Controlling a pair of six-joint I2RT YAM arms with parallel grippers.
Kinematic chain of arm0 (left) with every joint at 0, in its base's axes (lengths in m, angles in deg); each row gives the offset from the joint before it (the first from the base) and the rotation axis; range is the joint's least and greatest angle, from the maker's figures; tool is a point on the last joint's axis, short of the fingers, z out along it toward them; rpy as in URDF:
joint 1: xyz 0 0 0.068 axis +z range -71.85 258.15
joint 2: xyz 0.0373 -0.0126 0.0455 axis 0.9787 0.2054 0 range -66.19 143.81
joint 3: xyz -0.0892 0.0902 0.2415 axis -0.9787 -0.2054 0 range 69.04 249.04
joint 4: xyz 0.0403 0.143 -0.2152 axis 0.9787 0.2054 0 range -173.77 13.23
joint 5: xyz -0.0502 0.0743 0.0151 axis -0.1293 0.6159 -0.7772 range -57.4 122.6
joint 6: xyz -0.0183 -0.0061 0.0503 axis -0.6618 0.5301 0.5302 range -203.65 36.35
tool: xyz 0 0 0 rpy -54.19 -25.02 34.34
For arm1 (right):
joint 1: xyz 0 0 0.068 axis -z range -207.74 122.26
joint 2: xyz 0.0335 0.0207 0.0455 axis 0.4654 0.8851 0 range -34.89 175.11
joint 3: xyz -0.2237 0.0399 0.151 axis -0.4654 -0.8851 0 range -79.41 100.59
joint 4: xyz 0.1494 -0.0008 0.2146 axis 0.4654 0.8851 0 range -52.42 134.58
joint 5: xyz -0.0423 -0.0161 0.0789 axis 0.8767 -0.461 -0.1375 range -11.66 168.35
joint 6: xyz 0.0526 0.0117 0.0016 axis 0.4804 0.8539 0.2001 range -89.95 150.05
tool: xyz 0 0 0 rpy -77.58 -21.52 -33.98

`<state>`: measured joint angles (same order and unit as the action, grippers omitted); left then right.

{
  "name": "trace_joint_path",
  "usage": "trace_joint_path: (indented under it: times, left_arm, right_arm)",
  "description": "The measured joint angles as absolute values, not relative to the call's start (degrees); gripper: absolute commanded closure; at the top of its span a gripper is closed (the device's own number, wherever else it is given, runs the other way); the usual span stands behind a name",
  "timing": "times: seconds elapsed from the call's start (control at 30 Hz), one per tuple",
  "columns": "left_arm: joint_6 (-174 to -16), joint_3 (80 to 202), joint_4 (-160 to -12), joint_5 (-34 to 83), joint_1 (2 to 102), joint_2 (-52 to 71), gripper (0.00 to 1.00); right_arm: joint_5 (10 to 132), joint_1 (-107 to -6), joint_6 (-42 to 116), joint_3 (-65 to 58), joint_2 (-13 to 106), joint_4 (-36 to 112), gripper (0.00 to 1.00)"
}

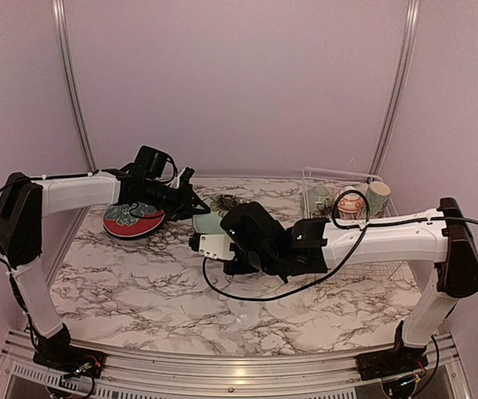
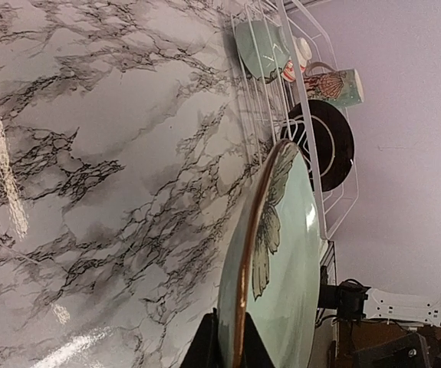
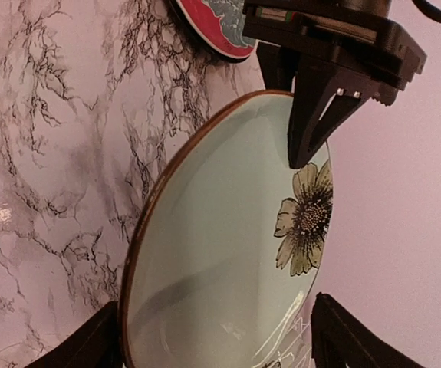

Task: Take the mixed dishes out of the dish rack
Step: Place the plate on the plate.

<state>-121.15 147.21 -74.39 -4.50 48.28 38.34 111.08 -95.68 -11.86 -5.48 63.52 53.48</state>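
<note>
My left gripper goes to the left in the top view and down next and releases the green plate onto the dark red patterned plate (image 1: 130, 221), which lies bare.
A pale green plate with a brown rim and a flower (image 1: 208, 221) is held on edge above the table's middle. My left gripper (image 1: 190, 199) is shut on its rim, as the left wrist view (image 2: 232, 349) shows, with the plate (image 2: 281, 261) standing between the jaws. In the right wrist view my right gripper (image 3: 216, 307) is open, one finger on each side of the same plate (image 3: 220, 245), and a left finger (image 3: 312, 115) clamps the top rim. My right gripper (image 1: 209, 237) is at the plate. A dark red patterned plate (image 1: 135, 220) lies flat at the back left.
The white wire dish rack (image 1: 322, 176) stands at the back right. It holds a pale green bowl (image 2: 258, 50), the small patterned bowl (image 2: 301, 54), the tall mug (image 2: 335, 86) and a black-rimmed plate (image 2: 327, 142). Walls close in the table's sides and back.
</note>
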Motion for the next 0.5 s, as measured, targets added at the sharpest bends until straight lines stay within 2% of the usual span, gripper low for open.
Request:
trace_joint_path:
  times: [0.1, 0.33, 0.5]
  left_arm:
    - [-122.1, 144.3, -76.8, -4.2, 50.4, 38.2, 1.00]
    - [-124.3, 137.4, -81.8, 0.1, 57.8, 35.7, 1.00]
    - [-126.3, 131.7, -85.7, 1.8, 65.2, 30.4, 1.00]
  right_arm:
    - [111.4, -95.5, -11.6, -5.5, 63.1, 53.2, 0.02]
    - [109.5, -94.8, -9.2, -5.8, 57.6, 53.1, 0.02]
    - [106.0, -90.4, -3.8, -5.8, 52.7, 53.1, 0.01]
